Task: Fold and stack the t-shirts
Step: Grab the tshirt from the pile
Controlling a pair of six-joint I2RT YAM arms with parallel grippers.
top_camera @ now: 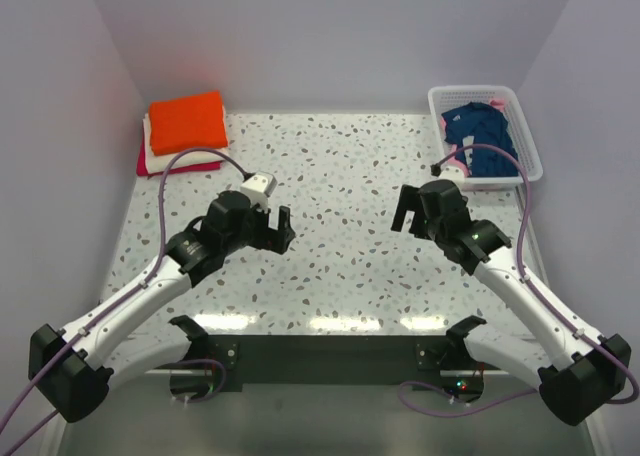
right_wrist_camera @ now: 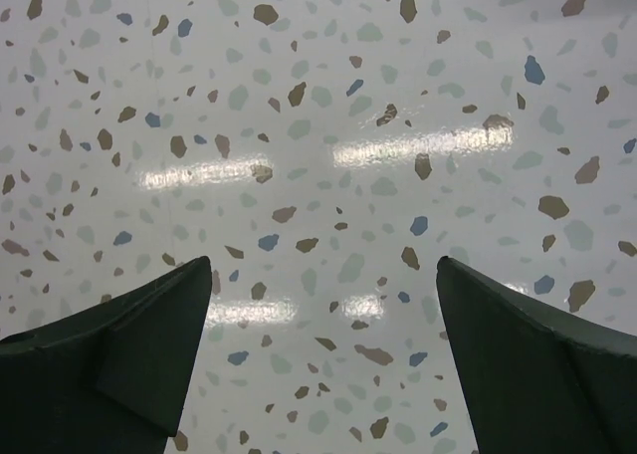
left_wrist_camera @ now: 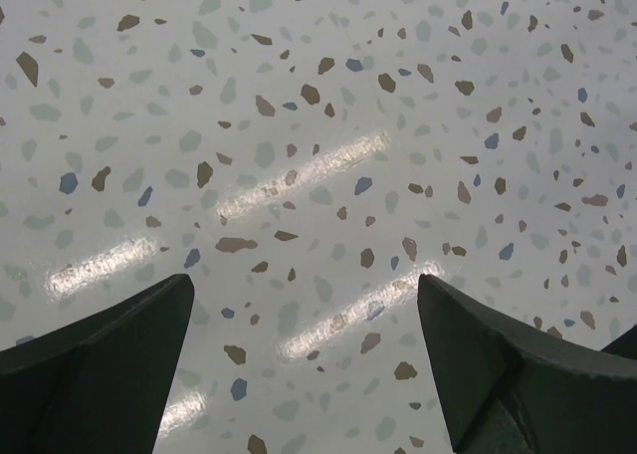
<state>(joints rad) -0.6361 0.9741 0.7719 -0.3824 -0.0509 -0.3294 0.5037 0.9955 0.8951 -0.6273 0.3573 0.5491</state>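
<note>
The robot's right gripper will next move outward and to the right in the top view, then down onto the navy blue t-shirt (top_camera: 480, 131), because that lies outward of the gripper.
A folded orange t-shirt (top_camera: 188, 121) tops a stack at the far left corner, over a cream one (top_camera: 149, 148) and a magenta one (top_camera: 165, 167). A navy blue t-shirt (top_camera: 480, 131) lies crumpled in the white lattice basket (top_camera: 530, 136) at the far right, with a bit of pink cloth (top_camera: 459, 162) under it. My left gripper (top_camera: 277, 229) is open and empty over the bare table (left_wrist_camera: 318, 155). My right gripper (top_camera: 406, 209) is open and empty over the table, near the basket's front left corner. Both wrist views show only speckled tabletop between the fingers (left_wrist_camera: 109, 364) (right_wrist_camera: 537, 364).
The speckled terrazzo table (top_camera: 340, 196) is bounded by white walls at the back and sides. A white camera block (top_camera: 259, 187) sits on the left wrist. Purple cables loop off both arms. The basket stands against the right wall.
</note>
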